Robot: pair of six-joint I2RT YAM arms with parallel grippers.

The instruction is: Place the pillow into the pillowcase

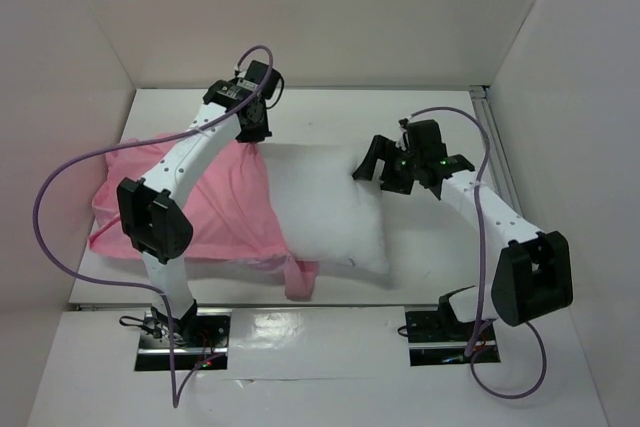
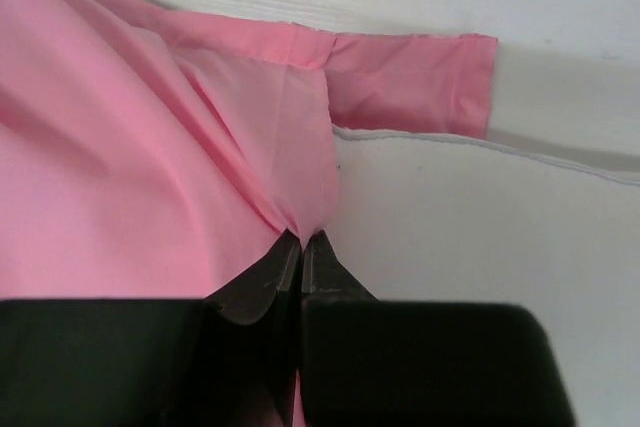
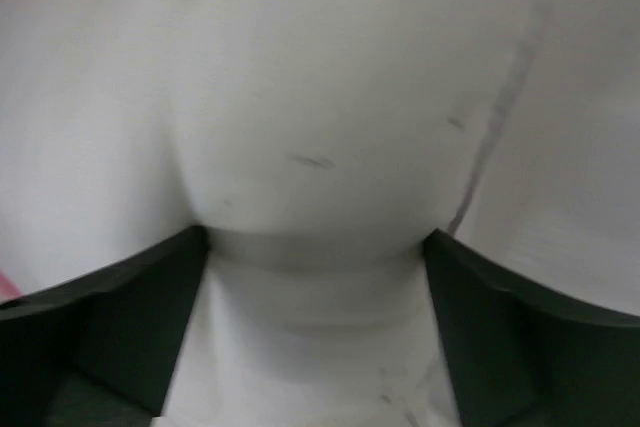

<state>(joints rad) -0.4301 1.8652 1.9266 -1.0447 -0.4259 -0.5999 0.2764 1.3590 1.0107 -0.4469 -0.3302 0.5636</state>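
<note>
The left gripper next moves up and over the uncovered part of the pillow, to its right in the top view, and will open there with nothing in its fingers, since the pillow [image 1: 335,212] is partly bare.
The white pillow [image 1: 335,212] lies in the middle of the table, its left part tucked into the pink pillowcase [image 1: 215,207] spread to its left. My left gripper [image 1: 254,133] is at the pillowcase's far right corner. In the left wrist view its fingertips [image 2: 302,238] are shut on a pinched fold of the pink pillowcase [image 2: 140,147], with the pillow [image 2: 470,247] just to the right. My right gripper [image 1: 371,161] is at the pillow's far right corner. It stands open [image 3: 315,247], and the pillow's bulging corner [image 3: 320,97] sits between its fingers [image 3: 150,317].
White walls close in the table on the left, back and right. A pink flap of the pillowcase [image 1: 300,277] hangs toward the table's near edge. The arm bases [image 1: 180,332] stand at the near edge.
</note>
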